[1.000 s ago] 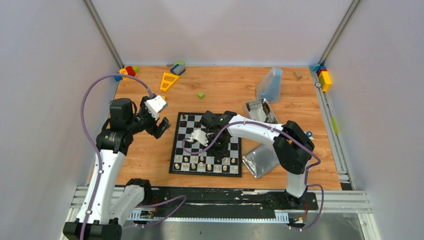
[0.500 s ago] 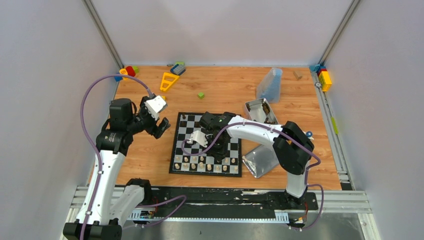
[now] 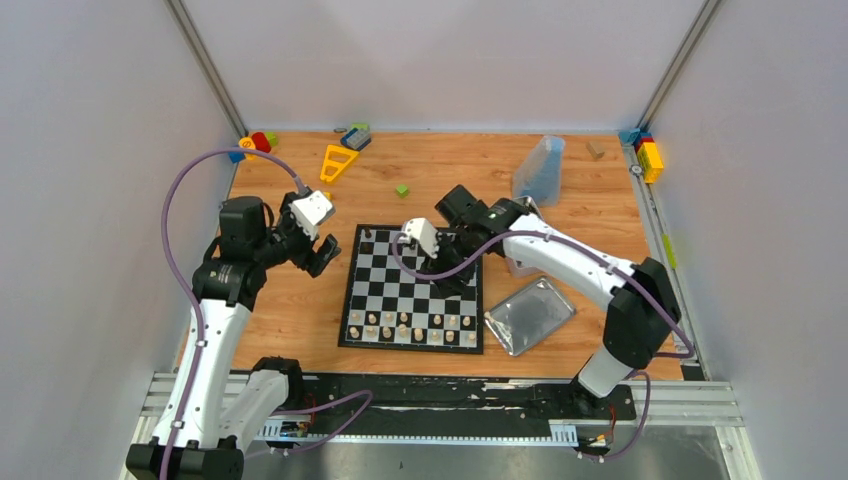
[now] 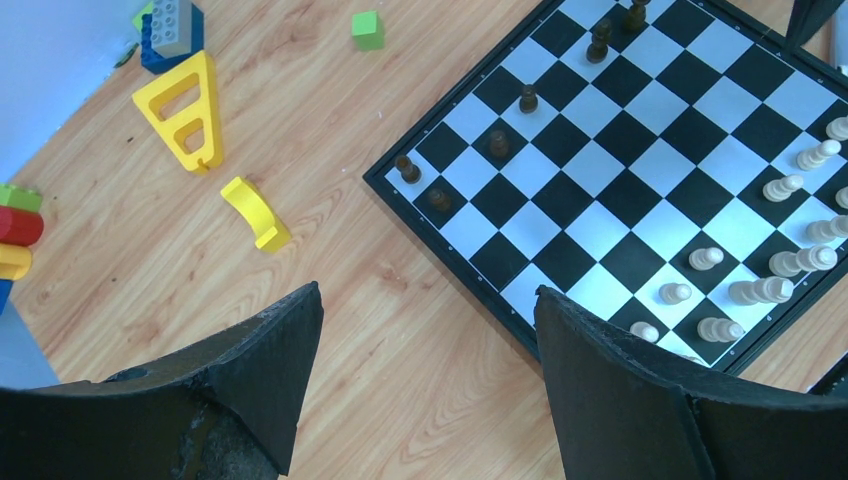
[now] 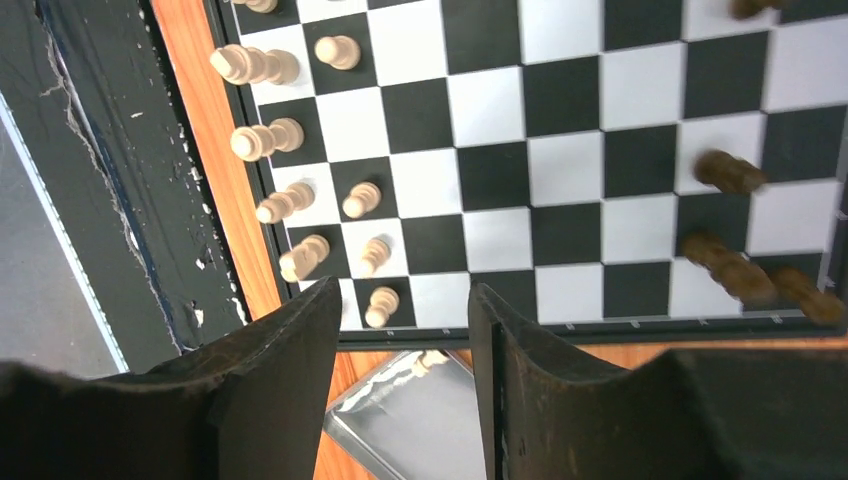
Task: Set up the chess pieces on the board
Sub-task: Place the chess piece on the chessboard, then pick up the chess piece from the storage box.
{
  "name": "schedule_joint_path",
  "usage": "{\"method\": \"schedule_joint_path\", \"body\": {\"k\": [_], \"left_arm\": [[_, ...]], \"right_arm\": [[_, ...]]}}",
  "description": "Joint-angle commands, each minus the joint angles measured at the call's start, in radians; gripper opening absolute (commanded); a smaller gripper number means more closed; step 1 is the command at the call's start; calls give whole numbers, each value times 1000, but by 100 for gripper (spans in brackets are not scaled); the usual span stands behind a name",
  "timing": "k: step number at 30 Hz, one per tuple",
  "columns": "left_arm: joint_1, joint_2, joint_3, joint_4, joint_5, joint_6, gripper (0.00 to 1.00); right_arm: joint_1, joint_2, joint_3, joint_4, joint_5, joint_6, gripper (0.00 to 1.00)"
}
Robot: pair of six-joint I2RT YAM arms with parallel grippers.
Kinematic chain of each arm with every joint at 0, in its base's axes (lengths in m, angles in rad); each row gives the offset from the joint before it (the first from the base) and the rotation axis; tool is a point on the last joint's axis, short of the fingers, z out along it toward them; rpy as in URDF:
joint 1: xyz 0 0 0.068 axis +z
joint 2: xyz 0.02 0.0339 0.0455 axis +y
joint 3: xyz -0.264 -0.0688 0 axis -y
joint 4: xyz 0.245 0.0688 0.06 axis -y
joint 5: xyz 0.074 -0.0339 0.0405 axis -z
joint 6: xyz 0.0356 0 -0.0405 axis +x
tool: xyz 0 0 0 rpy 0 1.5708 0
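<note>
The cream piece in the tray [image 5: 428,361] is still off the board, so next I will move my right gripper down and to the right in the top view onto that piece.
The board [image 3: 412,288] lies mid-table. Cream chess pieces [image 3: 410,325] stand in its two near rows. A few dark pieces [image 3: 368,235] stand at its far left. My left gripper [image 3: 322,255] hovers over bare wood just left of the board, open and empty. In the left wrist view [image 4: 428,292] the board [image 4: 640,170] shows dark pieces [image 4: 497,143] and cream ones [image 4: 770,290]. My right gripper [image 3: 447,265] hangs over the board's far right part, open and empty. In the right wrist view [image 5: 405,288] I see cream pieces [image 5: 270,140] and blurred dark pieces [image 5: 730,170].
A flat metal tray [image 3: 530,315] lies right of the board and shows below the right jaws [image 5: 420,420]. A clear container [image 3: 540,170], a green cube [image 3: 401,190] and a yellow triangle [image 3: 338,162] lie behind. Toy blocks [image 3: 255,143] fill the back corners.
My right arm has swung its elbow out to the right and the gripper has moved toward the board's far right side. The metal tray now shows fully. The left arm has not moved.
</note>
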Motion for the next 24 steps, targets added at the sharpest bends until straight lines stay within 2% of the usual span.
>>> {"method": "schedule_joint_path", "body": {"k": [1, 8, 12, 18, 24], "left_arm": [[8, 4, 4, 34, 24, 3, 85], [6, 7, -14, 42, 45, 8, 85], [8, 15, -15, 48, 43, 7, 85], [7, 29, -24, 65, 42, -11, 85], [7, 29, -22, 65, 39, -21, 85]], "right_arm": [[-88, -108, -78, 45, -77, 8, 50], [-237, -254, -313, 81, -84, 31, 45], [-256, -291, -424, 109, -62, 43, 44], [-256, -265, -509, 188, -59, 57, 43], [-256, -193, -528, 257, -31, 67, 39]]}}
